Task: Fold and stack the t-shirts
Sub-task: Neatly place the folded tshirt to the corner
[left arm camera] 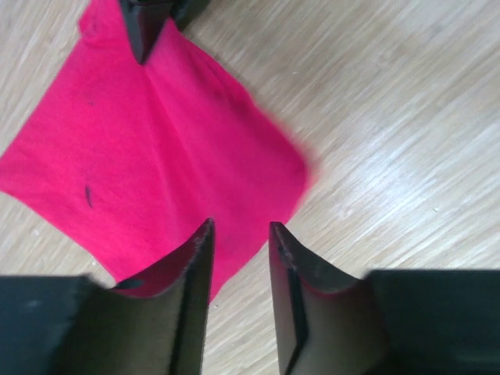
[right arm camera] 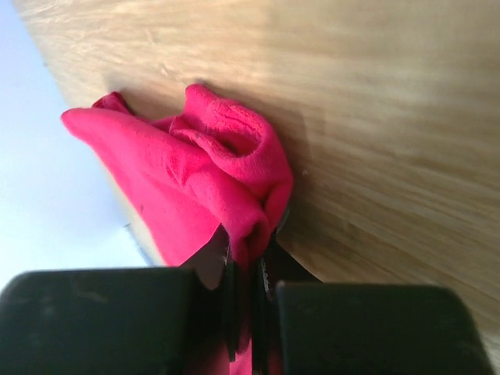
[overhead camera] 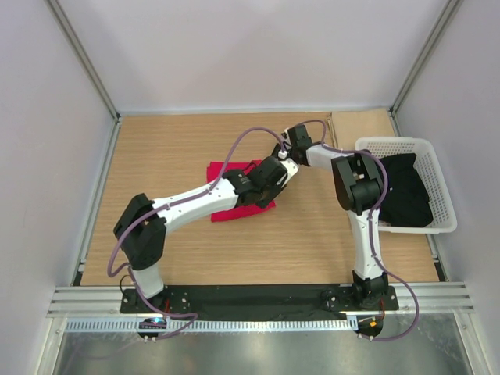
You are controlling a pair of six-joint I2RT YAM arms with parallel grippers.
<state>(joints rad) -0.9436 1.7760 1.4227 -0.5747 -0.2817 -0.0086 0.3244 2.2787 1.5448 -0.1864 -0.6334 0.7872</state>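
Note:
I need to lift my right gripper, carry the already folded shirt onto the tan sheet (overhead camera: 361,126), which is to the gripper's right in the top view, and let go of it.
A crimson red t-shirt (overhead camera: 222,175) lies folded in the middle of the wooden table, largely covered by my left arm. In the left wrist view the shirt (left arm camera: 156,156) lies flat, and my left gripper (left arm camera: 241,225) hovers open and empty over its near edge. My left gripper (overhead camera: 283,169) sits at the shirt's right side in the top view. My right gripper (right arm camera: 246,254) is shut on a bunched fold of the red shirt (right arm camera: 203,172), close to the table. It shows in the top view (overhead camera: 283,150) just beyond the left gripper. One of its fingers (left arm camera: 141,31) touches the shirt's far corner.
A white lattice basket (overhead camera: 441,187) stands at the right edge of the table with dark cloth (overhead camera: 406,191) inside. White walls enclose the table on three sides. Bare wood (overhead camera: 156,148) lies to the left of and behind the shirt.

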